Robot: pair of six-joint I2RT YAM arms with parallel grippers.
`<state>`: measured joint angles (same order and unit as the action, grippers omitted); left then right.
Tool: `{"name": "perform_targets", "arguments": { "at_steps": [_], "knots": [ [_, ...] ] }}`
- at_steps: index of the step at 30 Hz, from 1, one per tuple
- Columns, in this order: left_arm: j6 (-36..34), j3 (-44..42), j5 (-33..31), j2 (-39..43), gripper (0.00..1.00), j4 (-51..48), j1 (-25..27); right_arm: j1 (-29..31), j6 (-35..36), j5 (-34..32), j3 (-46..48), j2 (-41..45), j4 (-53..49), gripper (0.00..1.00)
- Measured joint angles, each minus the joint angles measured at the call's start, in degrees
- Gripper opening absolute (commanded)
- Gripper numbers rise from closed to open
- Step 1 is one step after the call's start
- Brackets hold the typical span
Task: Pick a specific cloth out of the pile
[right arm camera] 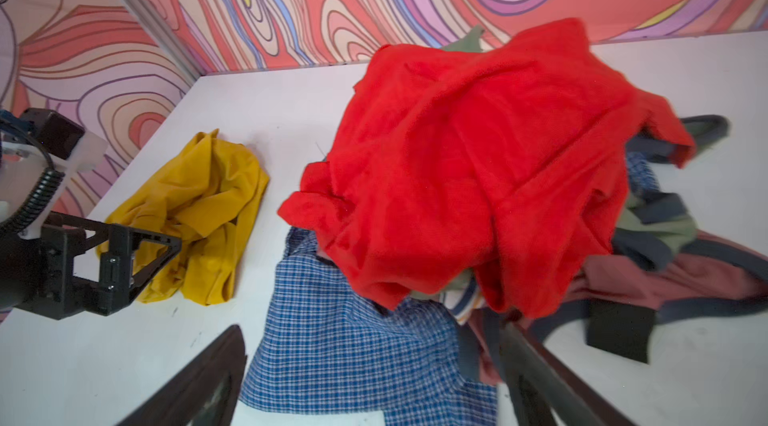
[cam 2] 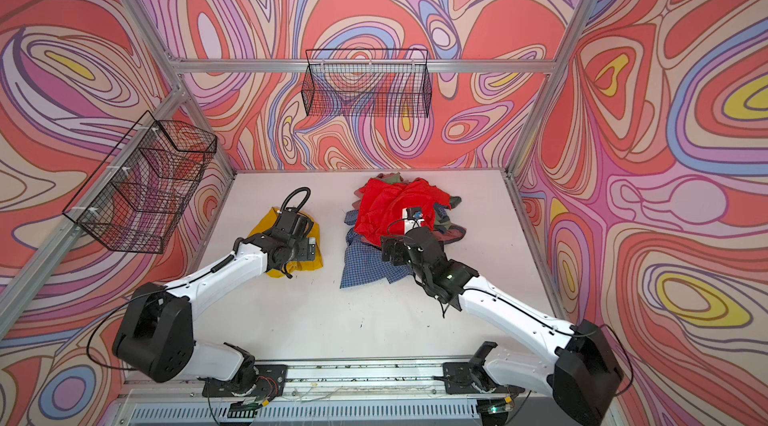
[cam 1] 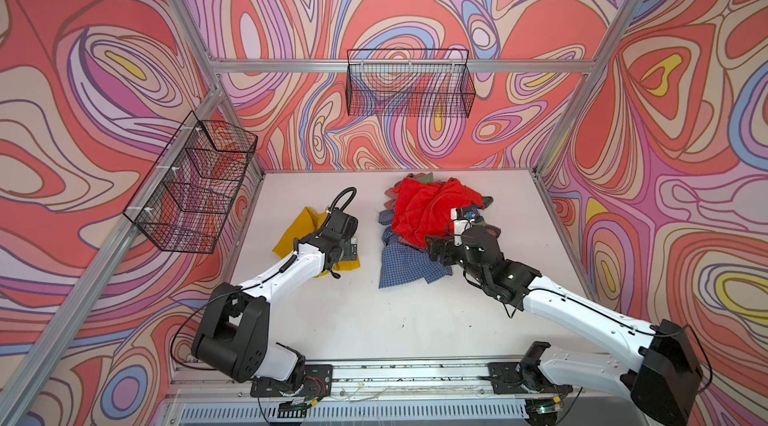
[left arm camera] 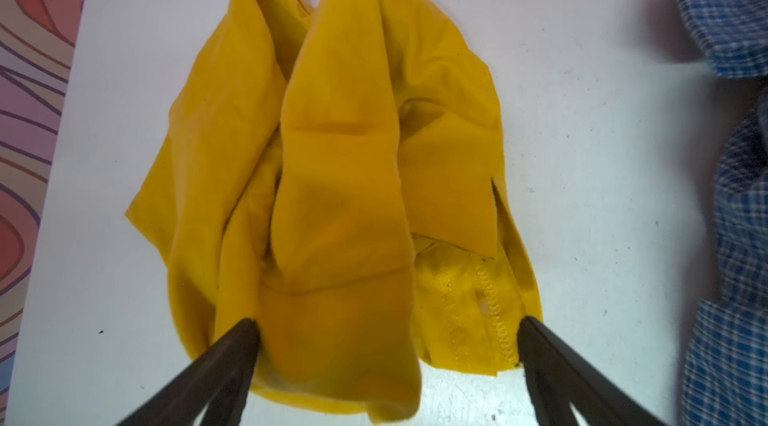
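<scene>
The mustard-yellow cloth's near end [cam 1: 349, 264] [left arm camera: 448, 338] is below, already between my left gripper's fingers, so next I need to lower them there, toward the checked shirt's side, and close.
The mustard-yellow cloth [cam 1: 291, 233] [cam 2: 259, 228] [left arm camera: 340, 154] [right arm camera: 199, 204] lies crumpled on the white table, a gap away from the pile and to its left. My left gripper [cam 1: 351, 249] [cam 2: 309, 247] [left arm camera: 386, 322] hangs just over it, open, its jaws wide on either side of the cloth's near end without pinching it. The pile has a big red cloth [cam 1: 428, 208] [right arm camera: 478, 162] on top and a blue checked shirt [cam 1: 403, 266] [right arm camera: 345, 345] spread at its near side. My right gripper [cam 1: 436, 251] [right arm camera: 374, 326] is open above the shirt, holding nothing.
Grey-green, dark grey and dull red pieces [right arm camera: 665, 270] stick out at the pile's right. A wire basket [cam 1: 409, 83] hangs on the back wall and another wire basket [cam 1: 195, 183] on the left wall. Aluminium posts [cam 1: 552, 145] edge the table [cam 1: 374, 320].
</scene>
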<state>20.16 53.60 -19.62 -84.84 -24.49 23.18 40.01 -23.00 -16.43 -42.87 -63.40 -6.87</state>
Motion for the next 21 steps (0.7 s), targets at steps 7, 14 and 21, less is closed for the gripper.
{"name": "perform_targets", "arguments": {
  "at_steps": [7, 14, 21],
  "knots": [
    [-1.6, 4.9, 4.0, -8.8, 1.00, -1.2, 0.0, -2.3, 1.1, -2.9, 2.8, 6.9, -3.0, 0.98],
    [-2.1, 9.0, 5.9, -16.3, 0.98, -3.5, 0.0, -2.8, 2.5, -4.4, 3.1, 7.7, -5.8, 0.98],
    [-2.1, 11.3, 5.7, -19.1, 0.93, -6.1, -0.1, -4.2, 4.5, -5.3, 3.1, 8.5, -7.1, 0.98]
  ]
}}
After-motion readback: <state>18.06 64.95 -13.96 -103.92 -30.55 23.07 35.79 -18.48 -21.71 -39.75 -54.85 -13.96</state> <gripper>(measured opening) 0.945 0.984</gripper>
